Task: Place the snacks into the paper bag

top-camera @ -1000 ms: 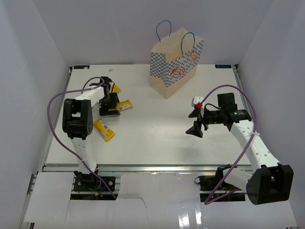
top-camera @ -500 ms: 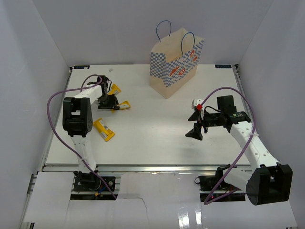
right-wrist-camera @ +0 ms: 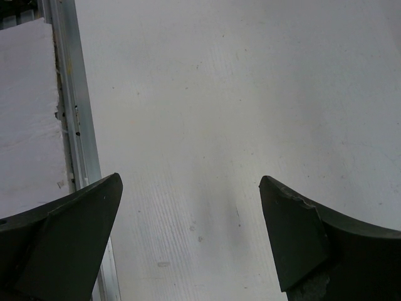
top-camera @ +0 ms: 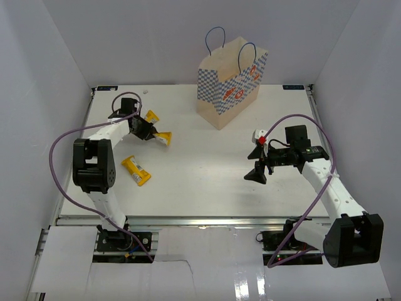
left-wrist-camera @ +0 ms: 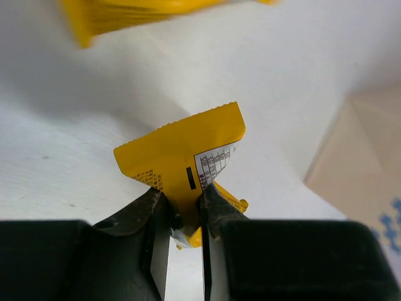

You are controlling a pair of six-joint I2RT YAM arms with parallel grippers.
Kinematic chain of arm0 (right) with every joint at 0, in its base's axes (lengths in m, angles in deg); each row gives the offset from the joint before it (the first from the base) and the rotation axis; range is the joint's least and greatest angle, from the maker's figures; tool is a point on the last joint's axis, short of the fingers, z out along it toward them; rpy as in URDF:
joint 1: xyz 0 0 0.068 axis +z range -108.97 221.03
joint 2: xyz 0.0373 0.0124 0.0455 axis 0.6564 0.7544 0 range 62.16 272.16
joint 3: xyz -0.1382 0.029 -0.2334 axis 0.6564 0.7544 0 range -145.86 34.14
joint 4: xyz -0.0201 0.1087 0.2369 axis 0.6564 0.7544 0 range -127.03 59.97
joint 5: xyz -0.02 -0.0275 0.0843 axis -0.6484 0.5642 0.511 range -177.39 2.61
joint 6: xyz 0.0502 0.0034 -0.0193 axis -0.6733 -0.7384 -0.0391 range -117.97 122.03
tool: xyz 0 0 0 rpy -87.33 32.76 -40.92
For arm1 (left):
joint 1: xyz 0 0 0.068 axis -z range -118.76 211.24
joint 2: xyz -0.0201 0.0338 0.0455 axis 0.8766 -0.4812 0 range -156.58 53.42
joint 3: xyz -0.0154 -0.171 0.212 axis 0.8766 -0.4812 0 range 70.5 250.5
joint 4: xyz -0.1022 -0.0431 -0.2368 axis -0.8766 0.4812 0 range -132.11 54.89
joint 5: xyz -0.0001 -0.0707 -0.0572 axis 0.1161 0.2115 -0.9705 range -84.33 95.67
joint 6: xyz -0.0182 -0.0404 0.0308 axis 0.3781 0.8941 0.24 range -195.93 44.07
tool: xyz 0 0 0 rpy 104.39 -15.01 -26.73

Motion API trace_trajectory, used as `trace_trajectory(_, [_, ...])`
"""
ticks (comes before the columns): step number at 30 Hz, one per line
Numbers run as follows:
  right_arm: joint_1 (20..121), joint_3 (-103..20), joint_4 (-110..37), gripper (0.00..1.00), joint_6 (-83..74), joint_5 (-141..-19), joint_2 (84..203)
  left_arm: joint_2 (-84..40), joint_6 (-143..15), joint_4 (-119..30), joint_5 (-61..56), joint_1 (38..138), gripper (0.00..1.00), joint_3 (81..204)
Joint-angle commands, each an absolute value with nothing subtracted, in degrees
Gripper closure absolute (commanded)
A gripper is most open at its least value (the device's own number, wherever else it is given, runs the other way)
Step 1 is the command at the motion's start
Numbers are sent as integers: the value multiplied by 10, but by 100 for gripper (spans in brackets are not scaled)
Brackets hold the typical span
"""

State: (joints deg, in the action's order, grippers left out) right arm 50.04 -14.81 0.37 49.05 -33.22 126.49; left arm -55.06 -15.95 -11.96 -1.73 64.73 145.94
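Note:
I will next lift the slim yellow wrapped bar with my left gripper, then move it away from my base to the paper bag, over the bag's opening (top-camera: 232, 59).
My left gripper (top-camera: 148, 130) (left-wrist-camera: 185, 210) is shut on a slim yellow wrapped bar (top-camera: 164, 138) (left-wrist-camera: 182, 160), which sticks out past its fingertips above the table. A second yellow bar (top-camera: 151, 116) (left-wrist-camera: 138, 15) lies just behind it, and a third (top-camera: 136, 170) lies nearer the front left. The paper bag (top-camera: 230, 84) (left-wrist-camera: 369, 144), tan with blue-white checks and blue loop handles, stands upright at the back centre. My right gripper (top-camera: 258, 164) (right-wrist-camera: 191, 200) hangs open over bare table at the right, with nothing between its fingers.
White walls close in the table on the left, back and right. A metal rail (right-wrist-camera: 69, 94) runs along the table's front edge. The left arm's purple cable (top-camera: 59, 163) loops out toward the left wall.
My left gripper has shut on the yellow bar and lifted it straight up off the table. The left arm's elbow swung left. The right arm has barely moved.

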Motion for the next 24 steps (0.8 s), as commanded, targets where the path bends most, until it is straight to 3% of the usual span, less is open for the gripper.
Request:
trace_trajectory(1, [498, -160, -5, 4, 498, -320, 1275, -468, -300, -243, -119, 654, 100, 1464])
trace_trajectory(9, [495, -160, -7, 4, 498, -326, 1272, -469, -380, -401, -281, 710, 100, 1557])
trace_trajectory(16, [493, -152, -9, 4, 499, -330, 1268, -508, -412, -511, -263, 801, 100, 1683])
trace_trajectory(24, [493, -139, -14, 4, 497, -327, 1266, -644, -422, -523, -164, 864, 100, 1935])
